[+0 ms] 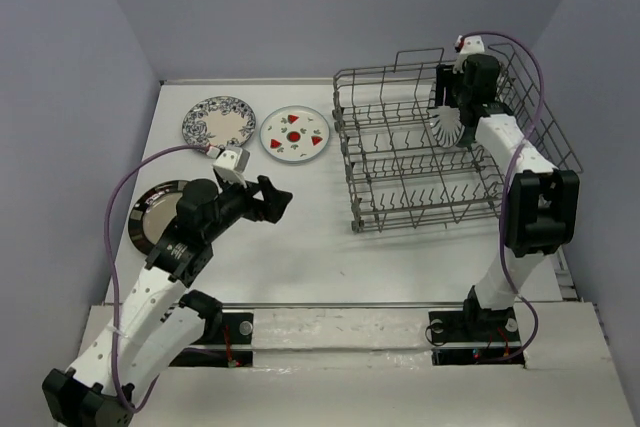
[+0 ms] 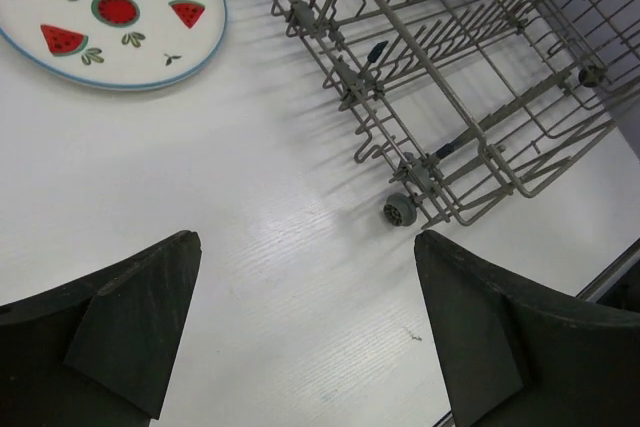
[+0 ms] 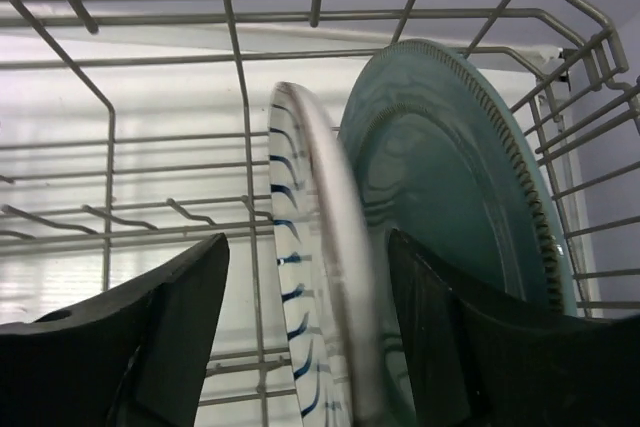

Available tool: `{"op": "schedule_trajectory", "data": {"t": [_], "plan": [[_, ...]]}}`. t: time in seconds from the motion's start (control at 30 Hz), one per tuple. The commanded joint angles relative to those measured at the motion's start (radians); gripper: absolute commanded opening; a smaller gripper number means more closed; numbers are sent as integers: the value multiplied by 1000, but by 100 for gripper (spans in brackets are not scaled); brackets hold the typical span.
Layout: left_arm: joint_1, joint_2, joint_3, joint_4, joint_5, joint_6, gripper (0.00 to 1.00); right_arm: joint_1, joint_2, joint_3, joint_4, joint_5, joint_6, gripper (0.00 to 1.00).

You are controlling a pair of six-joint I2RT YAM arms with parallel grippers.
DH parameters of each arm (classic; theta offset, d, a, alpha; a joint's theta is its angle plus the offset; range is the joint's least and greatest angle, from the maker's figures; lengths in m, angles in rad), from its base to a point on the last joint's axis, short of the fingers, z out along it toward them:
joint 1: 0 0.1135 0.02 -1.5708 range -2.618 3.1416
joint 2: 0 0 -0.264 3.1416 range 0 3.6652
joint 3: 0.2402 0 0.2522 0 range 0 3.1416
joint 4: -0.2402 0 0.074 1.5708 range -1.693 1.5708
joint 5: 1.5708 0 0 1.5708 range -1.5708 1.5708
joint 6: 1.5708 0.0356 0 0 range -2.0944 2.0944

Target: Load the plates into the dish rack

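I will move my open left gripper outward next and lower it onto the fruit plate's rim (image 1: pixel 264 147) by the floral plate, because the fruit plate is still outside the rack (image 1: pixel 430 222).
The blue-and-white striped plate (image 3: pixel 300 147) stands on edge in the dish rack (image 3: pixel 240 97), close beside the teal-grey plate (image 3: pixel 450 197). My right gripper (image 3: pixel 308 277) is open and straddles the striped plate's rim, with a gap on each side. From above, the right gripper (image 1: pixel 452 109) is over the striped plate (image 1: pixel 447 127) at the far end of the rack (image 1: pixel 430 222). On the table lie the floral plate (image 1: pixel 219 123), the fruit plate (image 1: pixel 296 134) and the dark silver-rimmed plate (image 1: pixel 158 215). My left gripper (image 1: pixel 277 199) hovers open and empty over bare table (image 2: pixel 300 247).
The rack's near-left corner with a small wheel (image 2: pixel 399 211) lies just ahead of the left gripper (image 2: pixel 305 327). The fruit plate (image 2: pixel 120 17) sits ahead to its left. Grey walls enclose the table on three sides.
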Motion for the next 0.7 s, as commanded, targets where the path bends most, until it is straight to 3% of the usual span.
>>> {"op": "schedule_trajectory", "data": {"t": [0.0,0.17,0.33,0.5,0.67], "plan": [[-2,85,41,10,-22,-26,99,3,-81,51,84,12,108,80],[2,176,64,13,-50,-70,99,14,-158,28,81,-48,188,90],[12,259,84,73,-175,-158,99,46,-291,-40,82,-105,335,92],[27,364,43,252,-299,-312,99,127,-423,-173,127,-172,418,94],[94,528,52,400,-332,-409,99,198,-541,-277,157,-240,436,94]]}}
